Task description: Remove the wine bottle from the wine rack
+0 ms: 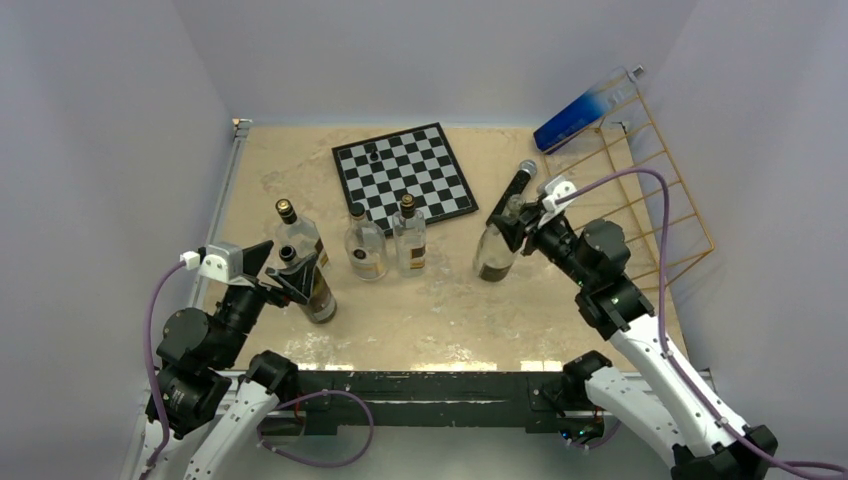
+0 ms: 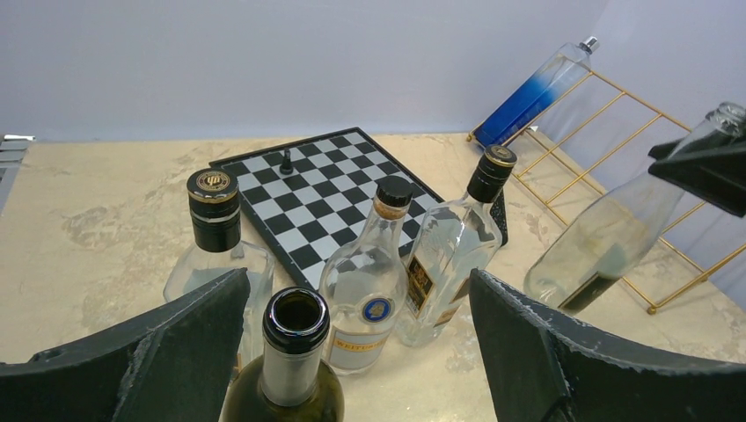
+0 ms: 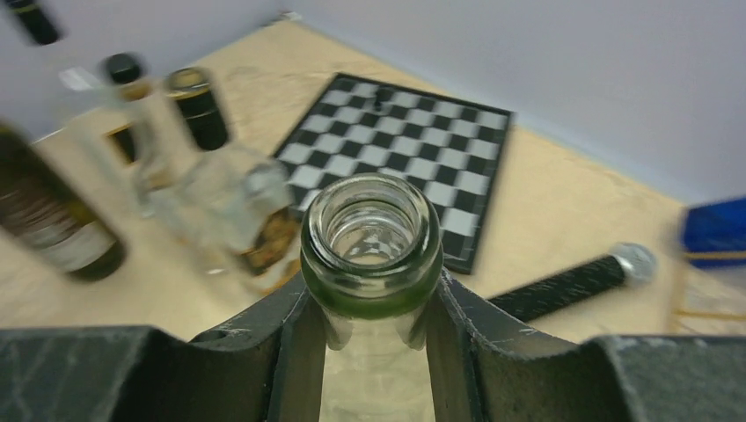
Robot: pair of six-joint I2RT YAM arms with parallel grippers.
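Next, my right gripper swings across to its left in the top view, lowers the clear bottle onto bare tabletop beside the dark green bottle (image 1: pixel 362 308) and releases.
My right gripper (image 1: pixel 522 213) is shut on the neck of a clear wine bottle (image 1: pixel 495 250) with a green-tinted rim. In the right wrist view both fingers press the neck (image 3: pixel 371 229) just below the lip, around my gripper (image 3: pixel 374 325). The bottle is tilted, with its base low over the table, left of the gold wire wine rack (image 1: pixel 655 190). It also shows in the left wrist view (image 2: pixel 607 237), off the rack (image 2: pixel 616 114). My left gripper (image 1: pixel 282 270) is open around the neck of a dark green bottle (image 2: pixel 290 352) without touching it.
A blue-and-clear bottle (image 1: pixel 578 112) lies on the rack's far end. A chessboard (image 1: pixel 405 172) lies at the back. A black stick with a silver tip (image 1: pixel 518 182) lies beside it. Three clear capped bottles (image 1: pixel 385 245) stand mid-table.
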